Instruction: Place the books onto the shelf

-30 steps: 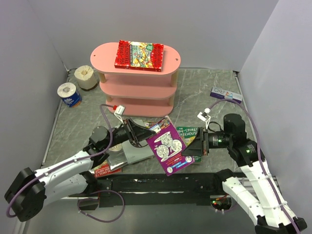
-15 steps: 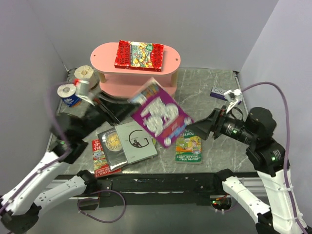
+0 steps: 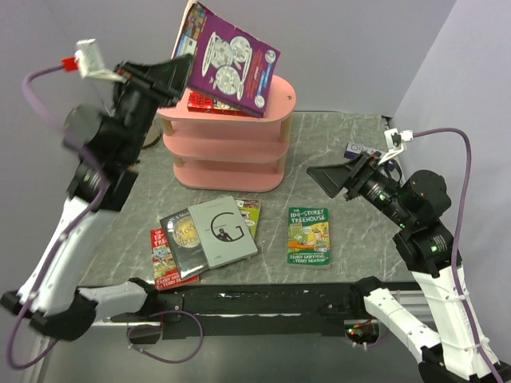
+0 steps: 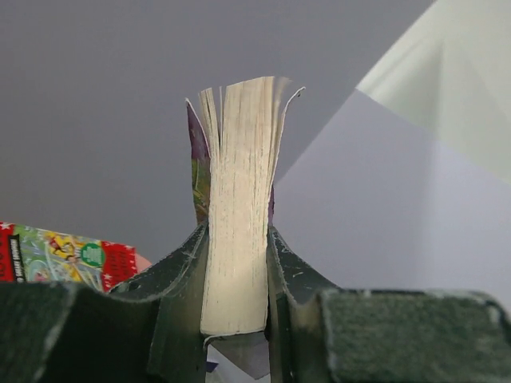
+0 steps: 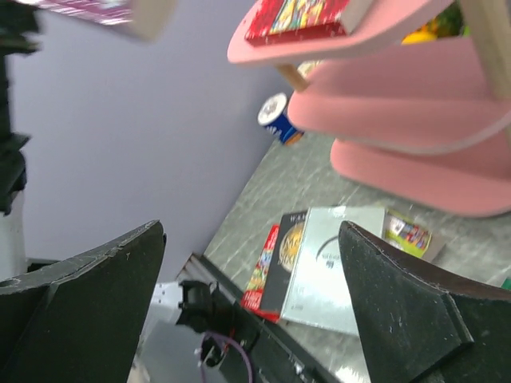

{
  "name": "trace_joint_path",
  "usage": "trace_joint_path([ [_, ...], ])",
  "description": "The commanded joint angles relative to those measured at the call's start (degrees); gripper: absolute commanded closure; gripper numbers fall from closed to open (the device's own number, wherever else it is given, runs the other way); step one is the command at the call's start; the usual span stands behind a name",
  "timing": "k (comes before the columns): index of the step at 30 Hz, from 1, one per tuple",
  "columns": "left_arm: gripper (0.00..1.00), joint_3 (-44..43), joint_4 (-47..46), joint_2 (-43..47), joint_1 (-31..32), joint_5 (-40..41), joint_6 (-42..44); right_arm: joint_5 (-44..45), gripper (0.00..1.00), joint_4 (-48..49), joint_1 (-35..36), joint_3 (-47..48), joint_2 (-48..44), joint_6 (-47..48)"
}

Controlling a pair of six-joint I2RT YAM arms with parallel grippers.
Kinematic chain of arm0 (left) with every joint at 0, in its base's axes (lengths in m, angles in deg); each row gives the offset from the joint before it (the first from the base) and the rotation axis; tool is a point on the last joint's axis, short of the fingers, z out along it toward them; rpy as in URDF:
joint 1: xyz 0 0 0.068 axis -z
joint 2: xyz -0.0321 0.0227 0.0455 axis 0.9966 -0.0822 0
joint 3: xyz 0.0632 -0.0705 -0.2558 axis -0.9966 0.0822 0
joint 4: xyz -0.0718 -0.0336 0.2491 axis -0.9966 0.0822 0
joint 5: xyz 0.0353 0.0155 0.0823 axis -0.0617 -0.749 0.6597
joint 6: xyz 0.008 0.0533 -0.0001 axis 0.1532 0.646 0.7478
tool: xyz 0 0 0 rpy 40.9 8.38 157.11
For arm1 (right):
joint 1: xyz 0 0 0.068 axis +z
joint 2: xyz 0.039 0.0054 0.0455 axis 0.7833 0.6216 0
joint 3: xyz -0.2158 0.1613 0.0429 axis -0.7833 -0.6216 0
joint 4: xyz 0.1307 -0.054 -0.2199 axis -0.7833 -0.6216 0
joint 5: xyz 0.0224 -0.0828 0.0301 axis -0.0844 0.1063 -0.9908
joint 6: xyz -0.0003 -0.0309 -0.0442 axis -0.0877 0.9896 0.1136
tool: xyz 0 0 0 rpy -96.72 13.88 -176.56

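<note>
My left gripper will next move down toward the red book on the top board [image 3: 211, 104] and let go of the purple book [image 3: 231, 57], because the purple book is still hanging in the air.
My left gripper [image 3: 185, 70] is raised high and shut on the purple book [image 3: 231, 57], which it holds tilted in the air over the top board of the pink shelf [image 3: 227, 148]. In the left wrist view the book's page edge [image 4: 235, 207] is clamped between both fingers. A red book [image 3: 206, 102] lies on the top board. On the table lie a grey "G" book [image 3: 223, 230], a dark book [image 3: 180, 234], a red one [image 3: 162, 262], a lime-green one [image 3: 251, 209] and a green Treehouse book [image 3: 308, 235]. My right gripper [image 3: 326, 176] hangs open and empty at the right, facing the shelf [image 5: 399, 120].
A white-and-blue flat box [image 3: 358, 148] lies at the back right behind the right arm. A blue-and-white roll [image 5: 276, 116] stands left of the shelf by the wall. Grey walls close in both sides.
The right gripper opened, let go of the purple book and drew back to the right. The left arm swung the book up from lower in the air to above the shelf top.
</note>
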Motion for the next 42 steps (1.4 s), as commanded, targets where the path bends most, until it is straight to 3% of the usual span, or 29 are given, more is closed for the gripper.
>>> trace_joint_path([
  [1, 0.99, -1.51, -7.21, -5.84, -11.93, -12.80, -12.93, 3.35, 0.04, 7.32, 0.27, 0.12, 1.13, 1.16],
  [6, 0.99, -0.61, -23.99, -14.88, -21.43, -25.76, -28.30, 1.78, 0.06, 9.08, 0.27, 0.82, 3.24, 2.13],
  [9, 0.99, -3.15, -27.43, -19.81, -23.03, -29.46, -32.10, 2.21, 0.06, 9.08, 0.18, 1.09, 3.77, 3.18],
  [14, 0.99, -6.16, -22.88, -23.96, -22.94, -30.87, -31.07, 2.57, 0.06, 9.52, 0.27, 1.52, 5.17, 4.15],
  [20, 0.94, 2.36, -18.83, -21.77, -22.94, -27.54, -26.76, 1.77, 0.06, 11.01, 0.09, 1.09, 7.46, 3.27],
  [23, 0.78, 3.60, -14.55, -21.06, -22.86, -26.57, -23.25, 1.86, 0.06, 11.01, 0.18, 1.44, 8.68, 3.19],
  [27, 0.45, 3.60, -10.75, -21.15, -22.94, -25.60, -19.73, 1.86, 0.06, 11.62, 0.27, 1.88, 10.00, 2.49],
  [34, 0.26, -0.87, -3.82, -23.25, -22.94, -24.20, -16.65, -2.96, 0.11, 11.90, 0.44, 6.61, 15.36, 2.04],
  [40, 0.08, -3.69, 5.41, -23.17, -23.12, -20.42, -11.73, -6.48, 0.34, 8.29, 1.94, 15.23, 22.92, 4.24],
  [42, 0.05, -4.39, 7.09, -22.99, -23.29, -19.63, -10.15, -7.19, 0.54, 8.11, 2.46, 16.99, 25.03, 4.76],
])
